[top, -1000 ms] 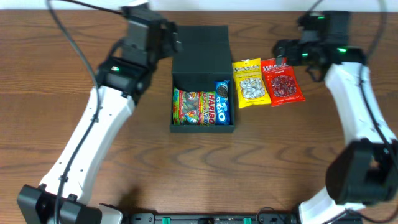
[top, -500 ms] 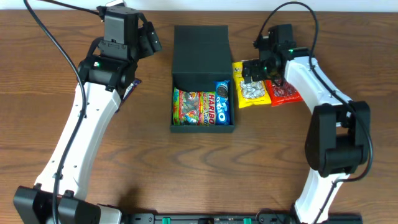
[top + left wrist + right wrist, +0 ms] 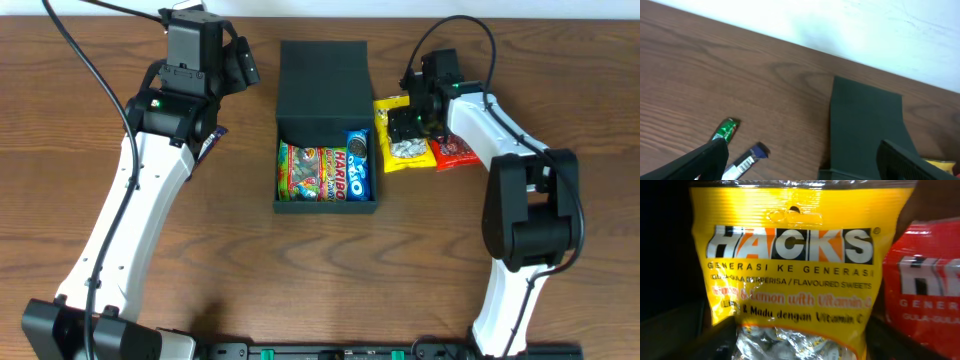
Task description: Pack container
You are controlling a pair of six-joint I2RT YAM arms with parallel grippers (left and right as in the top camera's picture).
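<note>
My left gripper will move down next and turn so that its open fingers are on both sides of the small blue packet, because that packet lies at a slant on the wood below.
The dark teal container stands mid-table with its flap lid open toward the back. Inside lie a Haribo packet and a blue Oreo packet. A yellow Hacks packet and a red Hacks packet lie on the table right of it. My right gripper is low over the yellow packet, open, with one finger at each side of it. My left gripper is open and empty, left of the lid.
A small green packet and a small blue packet lie on the wood under my left gripper; they show partly beside the left arm in the overhead view. The table's back edge meets a white wall behind the lid.
My left arm swung left, away from the lid, then held still. My right arm came in from the far right and lowered onto the yellow Hacks packet.
</note>
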